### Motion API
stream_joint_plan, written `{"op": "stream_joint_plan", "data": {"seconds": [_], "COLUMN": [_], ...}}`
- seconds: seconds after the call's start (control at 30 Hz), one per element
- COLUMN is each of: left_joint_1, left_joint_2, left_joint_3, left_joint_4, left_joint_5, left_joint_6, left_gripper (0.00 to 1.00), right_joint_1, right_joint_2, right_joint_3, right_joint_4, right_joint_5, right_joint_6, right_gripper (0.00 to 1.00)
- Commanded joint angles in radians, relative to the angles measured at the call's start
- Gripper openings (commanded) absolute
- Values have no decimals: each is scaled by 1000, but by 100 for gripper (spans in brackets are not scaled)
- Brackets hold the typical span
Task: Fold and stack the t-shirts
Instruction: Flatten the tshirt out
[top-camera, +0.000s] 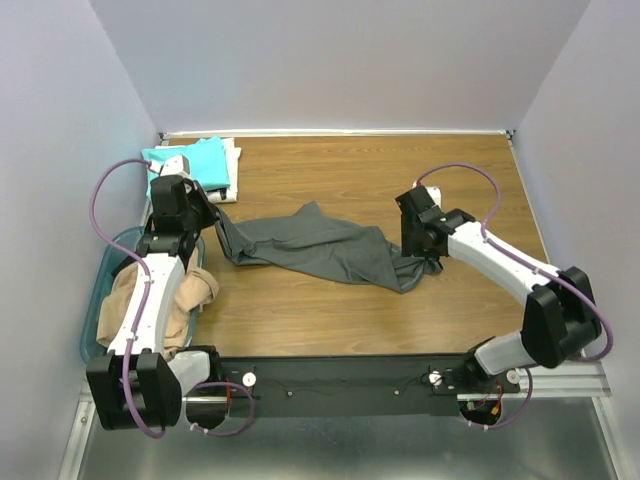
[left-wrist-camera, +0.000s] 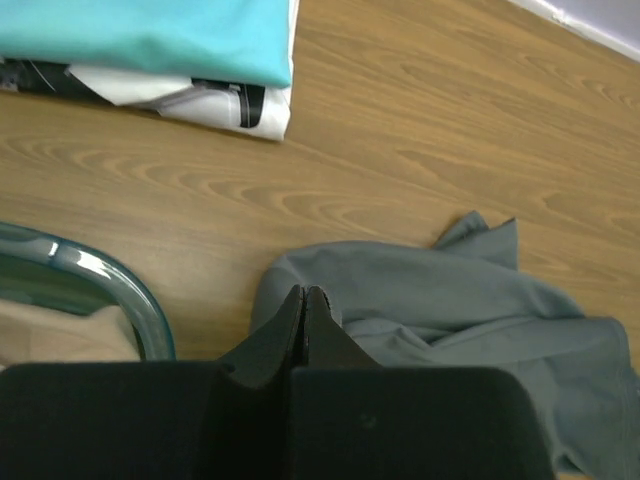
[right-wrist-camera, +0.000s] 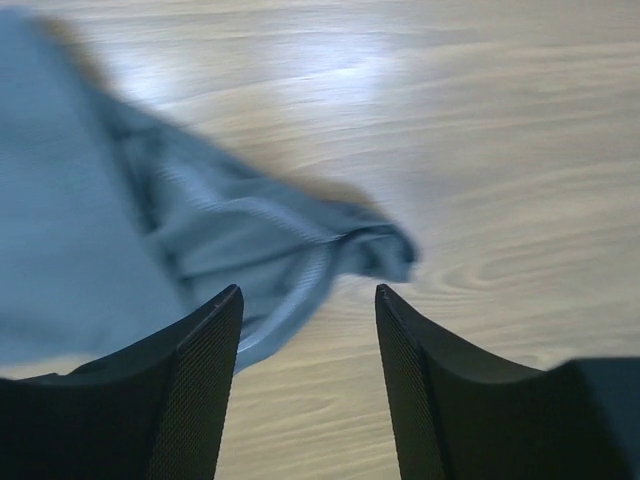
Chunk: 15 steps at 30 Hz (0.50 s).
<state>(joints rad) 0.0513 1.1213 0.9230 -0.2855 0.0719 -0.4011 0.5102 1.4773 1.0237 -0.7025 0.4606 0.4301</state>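
The right gripper's open fingers hang beside the far end of the shirt's hemmed fold, so the gripper will next go left in the top view, outward and down onto that end.
A large dark grey t-shirt (top-camera: 320, 245) lies crumpled across the middle of the table. My left gripper (top-camera: 214, 214) is shut on its left corner, which rises toward the jaws; in the left wrist view the fingers (left-wrist-camera: 303, 292) meet over grey cloth (left-wrist-camera: 470, 300). My right gripper (top-camera: 428, 262) hangs open just above the shirt's right end. In the right wrist view the blurred cloth (right-wrist-camera: 200, 240) lies beyond the gripper (right-wrist-camera: 308, 295), with some of it showing between the fingers. A folded teal t-shirt (top-camera: 195, 165) rests on a folded white one (top-camera: 234, 170) at the back left. A tan t-shirt (top-camera: 165, 300) fills the basket.
A blue-green plastic basket (top-camera: 100, 290) stands at the table's left edge beside the left arm; its rim (left-wrist-camera: 130, 290) shows in the left wrist view. White walls close in the table at the back and both sides. Bare wood lies to the right of the grey shirt.
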Motion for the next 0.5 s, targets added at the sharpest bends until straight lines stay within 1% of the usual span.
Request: {"op": "stream_joint_plan", "data": {"seconds": [0.0, 0.03, 0.1, 0.3, 0.4, 0.47], "left_joint_1": [4, 5, 5, 5, 5, 5], "left_joint_2": [-75, -89, -98, -121, -117, -117], "left_joint_3": [-61, -70, -82, -87, -81, -81], "left_joint_4": [40, 40, 34, 26, 17, 9], "left_joint_5": [80, 74, 68, 63, 58, 52], "left_joint_6": [-4, -4, -4, -21, -18, -13], "left_gripper": [0, 0, 0, 0, 0, 0], "right_joint_1": [-2, -2, -2, -16, -29, -35], "right_joint_2": [-94, -95, -75, 121, 182, 236], "right_joint_3": [23, 19, 13, 42, 76, 104], "right_joint_4": [93, 144, 185, 348, 374, 389], "right_joint_5": [-262, -307, -377, -454, -499, -502], "right_joint_6": [6, 1, -7, -62, -82, -94], "right_gripper": [63, 63, 63, 58, 57, 56]}}
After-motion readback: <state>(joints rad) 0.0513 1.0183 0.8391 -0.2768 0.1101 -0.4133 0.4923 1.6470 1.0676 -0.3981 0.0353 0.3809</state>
